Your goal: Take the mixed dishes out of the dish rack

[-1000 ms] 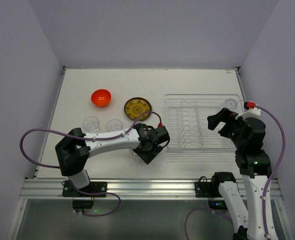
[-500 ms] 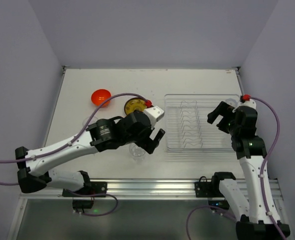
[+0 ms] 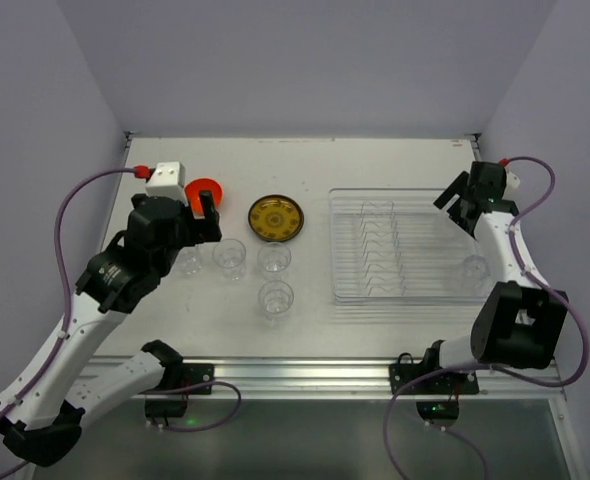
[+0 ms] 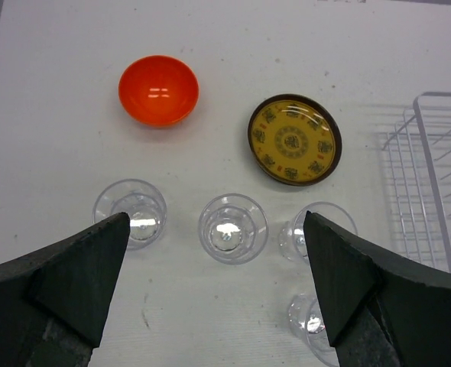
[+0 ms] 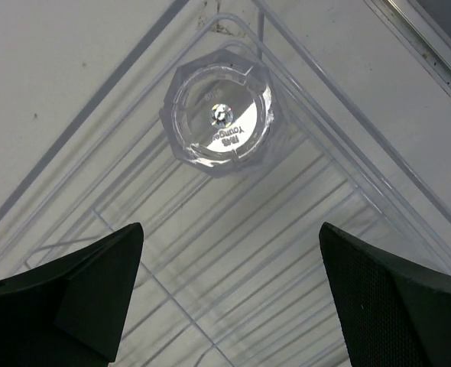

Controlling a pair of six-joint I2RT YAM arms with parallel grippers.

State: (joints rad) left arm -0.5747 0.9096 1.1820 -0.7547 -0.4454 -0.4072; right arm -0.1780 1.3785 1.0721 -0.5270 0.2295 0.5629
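Observation:
The right gripper moves down toward the rack's far corner next until my open fingers straddle the corner cup, since it stands below and ahead of them.
The orange-red bowl (image 3: 205,189) (image 4: 158,89) and the patterned yellow-brown plate (image 3: 276,218) (image 4: 294,139) lie on the table left of the clear dish rack (image 3: 347,240) (image 4: 432,164). Several clear cups stand below them: three in a row (image 3: 229,257) (image 4: 232,227) and one nearer (image 3: 275,298) (image 4: 313,321). My left gripper (image 3: 207,218) (image 4: 218,290) is open and empty, high above these. One cup (image 5: 219,118) stands in the rack's far right corner (image 5: 340,145), another (image 3: 474,268) at its right side. My right gripper (image 3: 459,208) (image 5: 229,306) is open and empty above the corner cup. No black or lime green plate is in view.
Grey walls (image 3: 85,150) close the table in on the left, back and right. The metal rail (image 3: 295,375) with the arm bases runs along the near edge. Thin white wire dividers (image 3: 380,245) stand in the middle of the rack.
My left arm has lifted away from the nearest cup beside the rack and swung left and up. My right arm has reached out to the rack's far right corner.

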